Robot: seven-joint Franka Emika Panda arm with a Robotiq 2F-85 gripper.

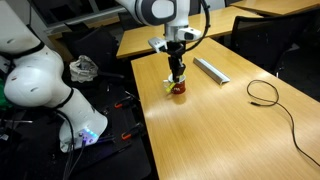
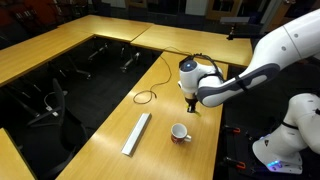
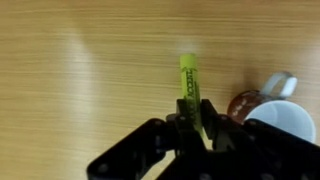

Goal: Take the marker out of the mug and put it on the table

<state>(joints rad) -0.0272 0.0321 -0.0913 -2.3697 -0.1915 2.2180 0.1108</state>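
Note:
Next I should ease my gripper's fingers down, clear of the mug, and release the yellow-green marker [image 3: 187,80], since the bare wood beside the mug lies open below my gripper.
My gripper [image 3: 190,118] is shut on a yellow-green marker [image 3: 187,80], which sticks out ahead of the jaws above the bare wooden table [image 3: 80,70]. The mug [image 3: 285,115], white inside and dark red outside, stands just right of the jaws in the wrist view. In both exterior views the gripper [image 1: 176,72] [image 2: 192,104] hangs just above and beside the mug [image 1: 179,91] [image 2: 180,132]. The marker is out of the mug, held well above the tabletop.
A long grey flat bar [image 1: 211,69] [image 2: 136,133] lies on the table near the mug. A black cable [image 1: 268,95] [image 2: 146,96] loops further along. The table edge drops to a floor with chairs and cables.

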